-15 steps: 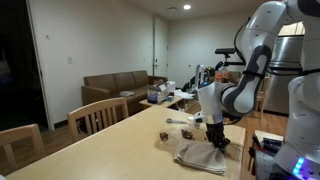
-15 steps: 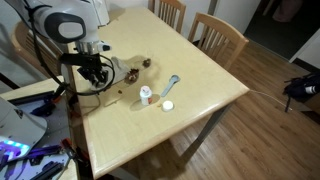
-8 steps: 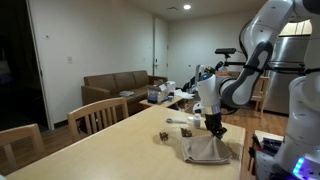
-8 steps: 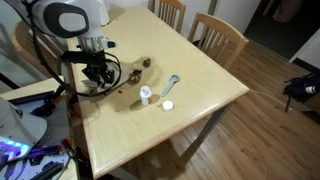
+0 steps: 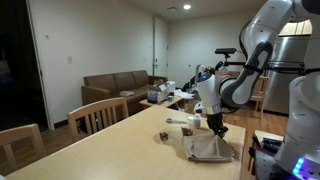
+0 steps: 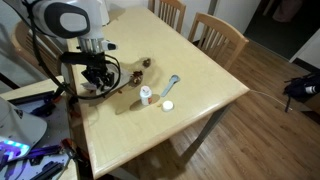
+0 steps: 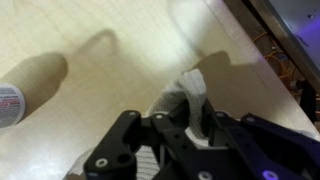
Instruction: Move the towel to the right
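The towel (image 5: 207,150) goes sideways along the table's edge in my gripper next, to be released over the bare wood beside the white cup-like object, since that spot lies clear.
The towel (image 5: 207,150), a pale grey-beige cloth, hangs from my gripper (image 5: 213,126) near the table's edge, its lower part rumpled on the wood. In the wrist view a fold of the towel (image 7: 185,92) stands pinched between the black fingers of my gripper (image 7: 183,118). In an exterior view the towel (image 6: 108,96) trails below my gripper (image 6: 96,74) by the table's edge. The gripper is shut on the towel.
A small white cylinder (image 6: 146,95), a light blue spoon-like utensil (image 6: 171,84) and a white lid (image 6: 167,105) lie mid-table. Small dark bits (image 6: 140,66) lie beyond my gripper. Wooden chairs (image 6: 218,38) stand along the far side. The white cylinder also shows in the wrist view (image 7: 10,102).
My gripper has risen a little with the towel pinched, pulling it into a peak and shifting it slightly along the table edge.
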Tool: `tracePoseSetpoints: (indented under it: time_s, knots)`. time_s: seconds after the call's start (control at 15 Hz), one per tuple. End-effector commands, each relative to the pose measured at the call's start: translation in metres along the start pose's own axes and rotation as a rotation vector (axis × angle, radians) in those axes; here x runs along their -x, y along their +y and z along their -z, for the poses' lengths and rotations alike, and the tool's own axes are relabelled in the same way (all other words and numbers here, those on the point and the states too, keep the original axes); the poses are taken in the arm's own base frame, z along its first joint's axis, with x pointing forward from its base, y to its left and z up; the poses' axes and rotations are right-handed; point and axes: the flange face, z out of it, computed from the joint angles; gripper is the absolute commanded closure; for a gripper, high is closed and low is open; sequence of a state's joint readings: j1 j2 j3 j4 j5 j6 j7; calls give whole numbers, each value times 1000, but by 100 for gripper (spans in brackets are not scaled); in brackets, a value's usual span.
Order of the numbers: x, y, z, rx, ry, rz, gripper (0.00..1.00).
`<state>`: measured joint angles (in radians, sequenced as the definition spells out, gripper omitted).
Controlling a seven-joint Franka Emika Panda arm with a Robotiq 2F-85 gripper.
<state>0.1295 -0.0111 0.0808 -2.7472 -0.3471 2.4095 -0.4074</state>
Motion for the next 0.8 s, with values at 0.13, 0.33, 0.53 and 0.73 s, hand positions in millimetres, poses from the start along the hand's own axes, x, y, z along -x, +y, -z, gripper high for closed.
tracePoseSetpoints:
  time_s: [0.13, 0.33, 0.53, 0.73]
  knots:
    - [17, 8, 5, 24, -69, -49, 96]
    - [27, 14, 8, 36, -87, -74, 96]
    - [39, 25, 13, 69, -112, -113, 96]
    - [47, 32, 16, 97, -141, -135, 96]
